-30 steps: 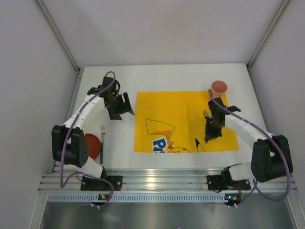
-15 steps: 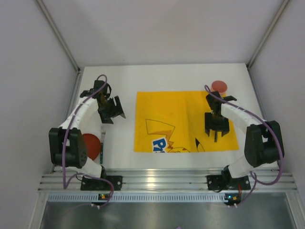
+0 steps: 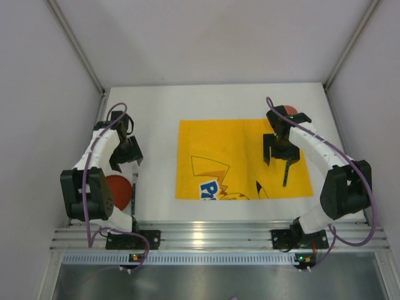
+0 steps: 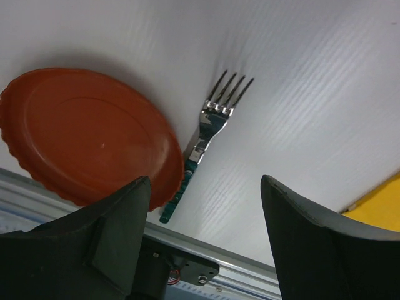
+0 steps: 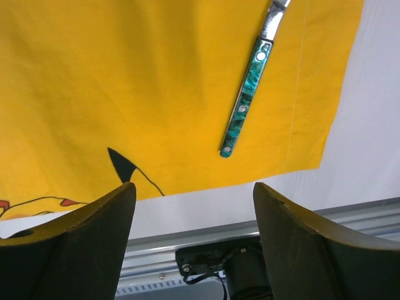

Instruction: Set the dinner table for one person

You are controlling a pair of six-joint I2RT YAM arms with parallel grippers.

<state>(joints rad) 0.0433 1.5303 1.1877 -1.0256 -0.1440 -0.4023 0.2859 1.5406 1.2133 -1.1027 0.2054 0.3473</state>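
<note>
The red plate's rim crowds the fork's green handle. My open left gripper moves down and back toward the base onto the fork's metal neck (image 3: 134, 178) (image 4: 200, 146) next.
The white dinner table (image 3: 206, 103) carries a yellow placemat (image 3: 231, 150). A green-handled utensil (image 3: 286, 175) (image 5: 247, 103) lies free on the mat's right side, its head cut off at the top of the right wrist view. My right gripper (image 3: 279, 152) (image 5: 194, 187) hangs open just beyond it, holding nothing. A fork (image 3: 134, 185) (image 4: 206, 134) lies left of the mat beside a red plate (image 3: 120, 190) (image 4: 87, 134). My left gripper (image 3: 126, 157) (image 4: 205, 187) is open above the fork's far end, empty.
A red cup (image 3: 290, 111) stands at the mat's far right corner, partly hidden by the right arm. The aluminium rail (image 3: 206, 237) with both arm bases runs along the near edge. Grey walls close in both sides.
The right gripper opened and let go of the green-handled utensil, which now lies on the mat, then drew back toward the far side. The left gripper swung left and nearer, over the fork.
</note>
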